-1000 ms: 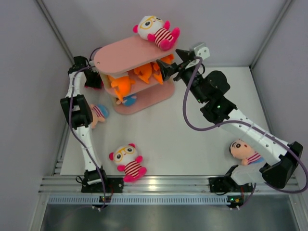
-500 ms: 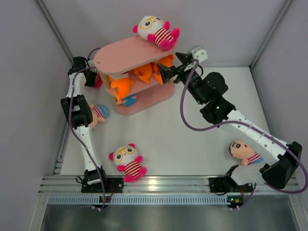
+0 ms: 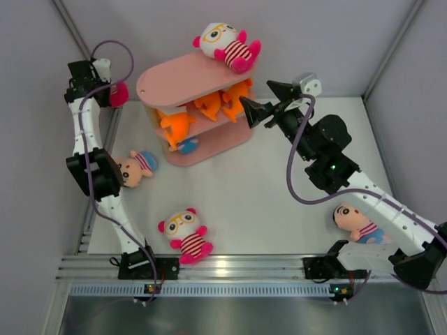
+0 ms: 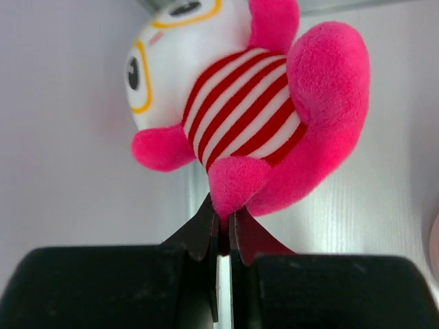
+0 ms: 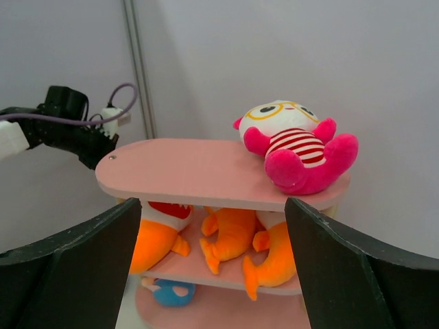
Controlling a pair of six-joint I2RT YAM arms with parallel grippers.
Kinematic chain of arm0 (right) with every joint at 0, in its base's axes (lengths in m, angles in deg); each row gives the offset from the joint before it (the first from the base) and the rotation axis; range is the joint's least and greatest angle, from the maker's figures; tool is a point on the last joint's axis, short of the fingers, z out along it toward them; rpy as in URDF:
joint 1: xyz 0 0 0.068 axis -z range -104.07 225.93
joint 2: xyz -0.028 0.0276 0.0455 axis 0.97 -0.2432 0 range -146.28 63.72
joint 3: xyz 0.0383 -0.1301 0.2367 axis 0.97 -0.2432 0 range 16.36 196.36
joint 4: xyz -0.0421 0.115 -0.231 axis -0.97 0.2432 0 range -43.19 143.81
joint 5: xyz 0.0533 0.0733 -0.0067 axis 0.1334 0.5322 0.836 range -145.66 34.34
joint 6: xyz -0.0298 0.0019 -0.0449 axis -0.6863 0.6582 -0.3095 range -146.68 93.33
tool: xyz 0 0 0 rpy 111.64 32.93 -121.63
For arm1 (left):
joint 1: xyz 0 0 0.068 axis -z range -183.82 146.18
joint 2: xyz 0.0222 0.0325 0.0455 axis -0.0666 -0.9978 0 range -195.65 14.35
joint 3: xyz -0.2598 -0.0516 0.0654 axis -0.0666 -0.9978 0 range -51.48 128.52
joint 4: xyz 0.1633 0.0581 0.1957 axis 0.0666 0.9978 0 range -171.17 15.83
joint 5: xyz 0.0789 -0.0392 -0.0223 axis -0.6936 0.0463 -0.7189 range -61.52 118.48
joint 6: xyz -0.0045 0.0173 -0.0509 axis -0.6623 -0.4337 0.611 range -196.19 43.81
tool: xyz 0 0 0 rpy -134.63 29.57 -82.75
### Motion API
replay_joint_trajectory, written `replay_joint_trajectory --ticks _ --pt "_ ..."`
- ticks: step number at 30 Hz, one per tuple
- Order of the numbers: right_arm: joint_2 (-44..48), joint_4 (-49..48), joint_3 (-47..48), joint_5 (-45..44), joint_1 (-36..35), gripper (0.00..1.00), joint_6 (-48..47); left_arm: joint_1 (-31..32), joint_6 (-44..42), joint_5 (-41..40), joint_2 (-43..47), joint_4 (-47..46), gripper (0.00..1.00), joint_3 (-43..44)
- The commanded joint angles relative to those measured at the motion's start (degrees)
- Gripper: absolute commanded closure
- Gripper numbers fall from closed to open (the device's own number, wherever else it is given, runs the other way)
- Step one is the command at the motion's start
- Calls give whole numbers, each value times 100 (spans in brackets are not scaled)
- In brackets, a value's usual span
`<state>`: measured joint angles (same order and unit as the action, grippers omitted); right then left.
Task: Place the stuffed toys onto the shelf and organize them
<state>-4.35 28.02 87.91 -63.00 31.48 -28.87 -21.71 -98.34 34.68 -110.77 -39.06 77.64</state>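
Next, my left gripper rises, then carries the red-striped toy (image 3: 118, 93) over the shelf's top board beside the second glasses doll (image 3: 225, 43), because that part of the board is bare.
My left gripper (image 4: 223, 223) is shut on a pink limb of a white-faced stuffed toy (image 4: 233, 96) with yellow glasses and a red-striped body. In the top view that gripper (image 3: 108, 95) is raised at the far left, and only a pink part of the toy (image 3: 118, 93) shows. The pink shelf (image 3: 181, 77) stands to its right. A second glasses doll (image 3: 225, 43) lies on the top board, and orange sharks (image 3: 178, 124) fill the middle tier. My right gripper (image 3: 262, 101) stands open beside the shelf's right end, facing the shelf (image 5: 185, 171) with nothing between its fingers.
A glasses doll (image 3: 185, 236) lies on the table near the front. A peach-faced striped doll (image 3: 136, 166) rests by the left arm and another (image 3: 356, 223) by the right arm. A blue toy (image 3: 183, 146) sits on the bottom tier. Grey walls enclose the table.
My left gripper shut on a glasses doll at the shelf's left end and carried it up toward the back left. My right gripper drew back to the right, away from the shelf.
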Motion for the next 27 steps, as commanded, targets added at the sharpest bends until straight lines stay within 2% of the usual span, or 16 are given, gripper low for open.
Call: replay_joint_trajectory --ticks 1,9,11,15,17,22,27 --pt "487 -38 -115 109 50 14 149 -127 1 -14 892 -229 100 -114" --pt "1015 384 -326 13 50 14 358 -83 536 1023 2340 -221 100 -396" --pt "1156 480 -361 -22 50 14 386 22 432 1121 2614 -194 100 -675" --pt "1296 700 -387 -31 50 15 457 907 -95 823 3274 78 100 -950" --pt "1297 841 -344 -31 50 14 466 1199 -35 760 3493 105 100 -915" --pt "1297 1149 -282 21 50 15 562 1735 290 962 3810 140 100 -730" --pt "1332 1193 -334 39 50 15 606 2640 -78 1200 3802 430 100 -967"
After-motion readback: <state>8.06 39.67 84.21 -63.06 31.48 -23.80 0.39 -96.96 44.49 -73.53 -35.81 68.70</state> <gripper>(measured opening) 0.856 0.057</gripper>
